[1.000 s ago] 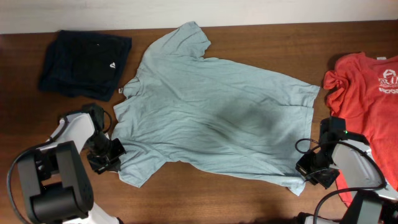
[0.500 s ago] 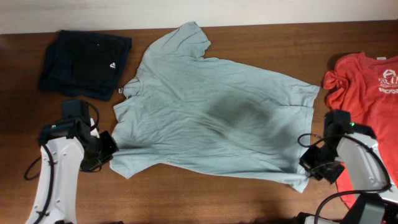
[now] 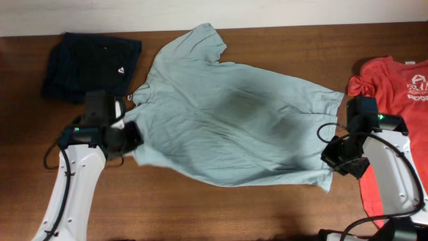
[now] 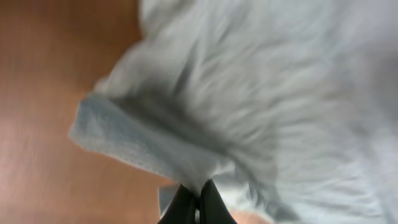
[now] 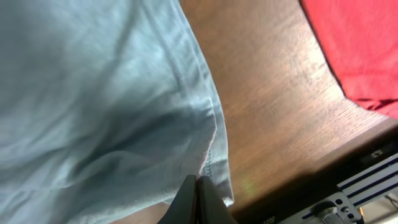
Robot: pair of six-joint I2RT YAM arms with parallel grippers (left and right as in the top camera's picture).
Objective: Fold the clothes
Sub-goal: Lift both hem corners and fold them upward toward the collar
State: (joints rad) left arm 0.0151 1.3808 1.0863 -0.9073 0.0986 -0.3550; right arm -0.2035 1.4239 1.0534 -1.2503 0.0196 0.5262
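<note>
My left gripper needs to carry the near sleeve outward over the T-shirt's flat far shoulder point(image 3: 178, 73) and let go. The shoulder is outward of my left gripper and to its right in the overhead view.
The pale blue-grey T-shirt point(image 3: 234, 114) lies spread across the middle of the table, neck to the left. My left gripper point(image 3: 134, 139) is shut on its near left sleeve, and the cloth point(image 4: 261, 93) bunches up between the black fingertips point(image 4: 189, 205). My right gripper point(image 3: 330, 159) is shut on the hem edge at the shirt's near right corner, where the seam point(image 5: 211, 143) runs into the closed fingers point(image 5: 189, 199). The near edge of the shirt is raised off the wood. A red T-shirt point(image 3: 394, 87) with white print lies at the right edge.
A folded dark navy garment point(image 3: 90, 67) with a small white logo lies at the back left. Bare brown wood point(image 3: 200, 207) shows along the front. The red cloth point(image 5: 360, 43) lies close to my right arm, and the table's edge point(image 5: 348, 180) is just behind it.
Both grippers have moved away from the front edge toward the back, carrying the shirt's near edge with them. The left one also shifted right, pulling the sleeve inward.
</note>
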